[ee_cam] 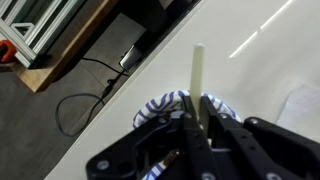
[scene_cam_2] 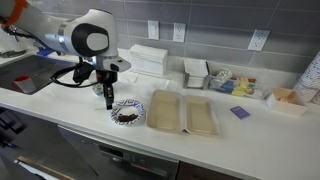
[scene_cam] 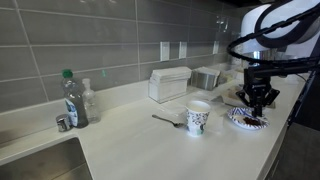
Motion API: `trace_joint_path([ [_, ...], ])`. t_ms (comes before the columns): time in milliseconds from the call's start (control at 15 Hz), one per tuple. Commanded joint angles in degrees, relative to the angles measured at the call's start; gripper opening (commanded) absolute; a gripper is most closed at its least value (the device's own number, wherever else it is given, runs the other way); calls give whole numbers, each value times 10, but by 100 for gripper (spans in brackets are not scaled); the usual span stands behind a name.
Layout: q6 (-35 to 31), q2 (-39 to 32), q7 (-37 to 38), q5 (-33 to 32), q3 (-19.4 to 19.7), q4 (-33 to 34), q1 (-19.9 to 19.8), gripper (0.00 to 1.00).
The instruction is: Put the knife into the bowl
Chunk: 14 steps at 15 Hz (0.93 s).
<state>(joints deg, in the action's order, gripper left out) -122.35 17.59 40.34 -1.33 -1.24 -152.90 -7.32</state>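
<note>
My fingers are beside the bowl's rim. Next my gripper will move toward the beige trays and down, so it can release the knife (ee_cam: pixel 199 70) into the bowl.
My gripper (ee_cam: pixel 197 125) is shut on the knife (ee_cam: pixel 199 70), a slim pale grey utensil that sticks out straight beyond the fingertips in the wrist view. The blue-and-white patterned bowl (ee_cam: pixel 165 100) lies right under the fingers there, near the counter's edge. In both exterior views the gripper (scene_cam: pixel 258 103) (scene_cam_2: pixel 108 98) points down, just above and beside the bowl (scene_cam: pixel 247 120) (scene_cam_2: pixel 127 113), which holds some dark bits. The knife's lower end is hidden by the fingers.
A paper cup (scene_cam: pixel 198 119) stands mid-counter with another grey utensil (scene_cam: pixel 167 120) lying beside it. A bottle (scene_cam: pixel 72 98) stands by the sink (scene_cam: pixel 40 160). A napkin box (scene_cam: pixel 169 84) is at the wall. An open beige clamshell container lies next to the bowl.
</note>
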Motion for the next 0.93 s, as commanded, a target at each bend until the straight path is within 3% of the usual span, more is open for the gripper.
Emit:
trace_joint_path([
  [0,-57,-13,1,-4,9,-18,-10,3],
  [667,-157,-54,-21,12,16,-33,-7,6],
  [733,-151,-54,-26,16,17,-32,-6,37],
  [867,-127,-42,-52,34,22,-27,-1,45],
])
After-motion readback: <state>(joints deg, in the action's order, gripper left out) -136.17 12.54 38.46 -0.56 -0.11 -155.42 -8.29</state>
